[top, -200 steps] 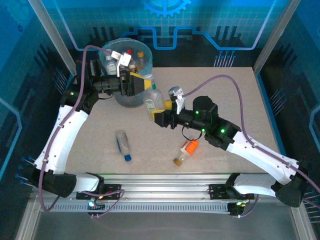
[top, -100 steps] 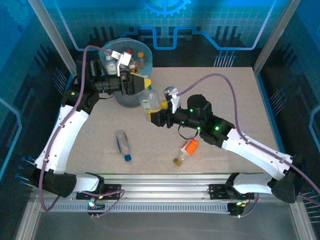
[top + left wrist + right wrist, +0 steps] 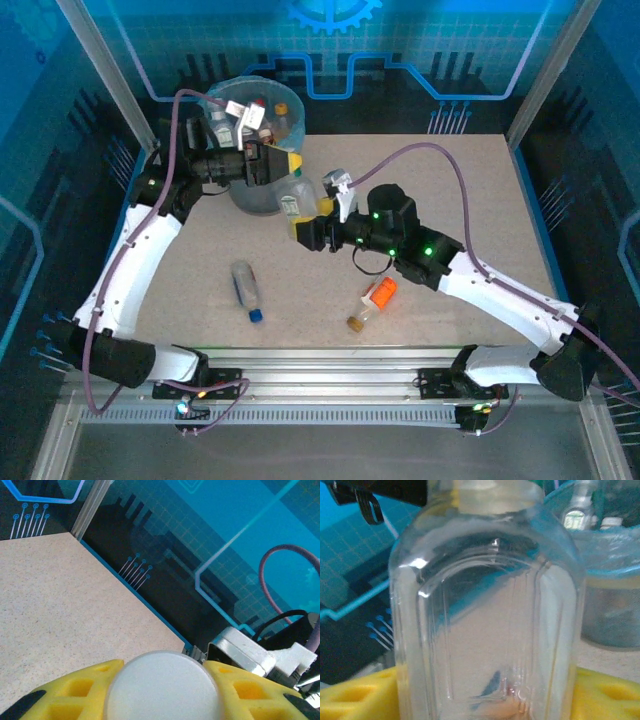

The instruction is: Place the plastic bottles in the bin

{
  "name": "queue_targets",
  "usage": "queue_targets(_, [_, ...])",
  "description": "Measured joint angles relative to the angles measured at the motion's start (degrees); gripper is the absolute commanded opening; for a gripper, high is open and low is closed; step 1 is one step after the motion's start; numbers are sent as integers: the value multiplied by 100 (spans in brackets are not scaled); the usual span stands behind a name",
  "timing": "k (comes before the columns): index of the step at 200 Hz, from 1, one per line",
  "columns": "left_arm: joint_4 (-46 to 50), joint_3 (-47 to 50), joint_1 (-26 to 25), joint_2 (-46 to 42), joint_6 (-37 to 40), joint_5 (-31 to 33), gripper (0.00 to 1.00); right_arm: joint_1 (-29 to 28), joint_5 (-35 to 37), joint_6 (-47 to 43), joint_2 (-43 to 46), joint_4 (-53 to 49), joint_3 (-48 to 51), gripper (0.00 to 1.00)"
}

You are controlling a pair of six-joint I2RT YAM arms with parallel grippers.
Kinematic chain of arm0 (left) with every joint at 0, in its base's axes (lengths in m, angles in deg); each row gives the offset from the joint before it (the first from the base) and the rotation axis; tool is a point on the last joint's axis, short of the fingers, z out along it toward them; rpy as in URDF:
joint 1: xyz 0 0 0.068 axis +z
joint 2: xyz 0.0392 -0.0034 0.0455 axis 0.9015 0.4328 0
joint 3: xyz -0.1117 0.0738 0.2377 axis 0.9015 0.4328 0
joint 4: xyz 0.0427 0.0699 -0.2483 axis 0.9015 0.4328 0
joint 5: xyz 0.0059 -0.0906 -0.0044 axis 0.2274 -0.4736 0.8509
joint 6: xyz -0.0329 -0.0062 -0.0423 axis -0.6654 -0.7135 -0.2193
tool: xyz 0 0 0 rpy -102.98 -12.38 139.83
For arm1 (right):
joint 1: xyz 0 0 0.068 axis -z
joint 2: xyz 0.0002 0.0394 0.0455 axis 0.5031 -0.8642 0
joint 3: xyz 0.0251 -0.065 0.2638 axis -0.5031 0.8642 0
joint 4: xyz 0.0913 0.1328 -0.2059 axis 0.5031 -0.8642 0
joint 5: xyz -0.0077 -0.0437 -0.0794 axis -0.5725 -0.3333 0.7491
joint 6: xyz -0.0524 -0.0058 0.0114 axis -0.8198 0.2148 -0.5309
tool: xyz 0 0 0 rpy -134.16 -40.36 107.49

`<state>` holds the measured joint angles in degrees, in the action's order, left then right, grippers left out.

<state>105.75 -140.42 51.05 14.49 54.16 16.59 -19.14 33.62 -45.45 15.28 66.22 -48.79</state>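
Note:
My left gripper swings outward over the bin's opening (image 3: 270,112) next and releases the pale cap there, because the clear bottle (image 3: 295,203) still hangs beside the bin.
A clear plastic bottle (image 3: 295,203) (image 3: 485,605) hangs in the air just right of the bin (image 3: 250,195), between my two grippers. My left gripper (image 3: 291,168) (image 3: 162,670) reaches over from the bin side and is shut on the bottle's pale cap (image 3: 162,692), yellow fingers (image 3: 80,690) pressed to both sides. My right gripper (image 3: 306,228) (image 3: 485,700) stands open around the bottle's lower body, its fingers (image 3: 355,700) wide at either edge. The translucent pale-blue bin holds several bottles (image 3: 262,118). On the table lie a blue-capped bottle (image 3: 245,288) and an orange-labelled bottle (image 3: 372,303).
The bin (image 3: 610,605) stands at the table's back left corner, close behind the held bottle. Blue enclosure walls (image 3: 560,80) ring the table. Purple cables (image 3: 430,155) arch over both arms. The back right corner of the tabletop (image 3: 470,200) is bare.
My right arm carried the clear bottle left toward the bin and the left gripper. The left gripper closed on its cap, and the right gripper's jaws spread apart.

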Motion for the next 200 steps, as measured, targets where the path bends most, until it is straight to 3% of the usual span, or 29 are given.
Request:
queue_targets(43, [31,-785,367,393,-96,1071,0,105,737,-175,-7,-323,-258,100])
queue_targets(86, [17,-2044,918,1117,-94,2933,0,289,1027,-319,-15,-417,-354,100])
queue_targets(142, [575,-3965,1132,3298,610,4374,5,520,1182,-317,-81,-573,-356,100])
queue_targets(155, [702,-4054,1134,3692,691,4513,22,590,1211,-317,-125,-605,-356,100])
queue_targets(174, [817,-4059,1132,4129,743,4597,64,673,1237,-317,-197,-636,-356,100])
queue_targets(190, [857,-4063,1132,4358,774,4642,78,726,1257,-317,-258,-660,-356,100])
queue_targets(200, [887,-4063,1132,4439,726,4660,80,754,1266,-315,-295,-675,-356,100])
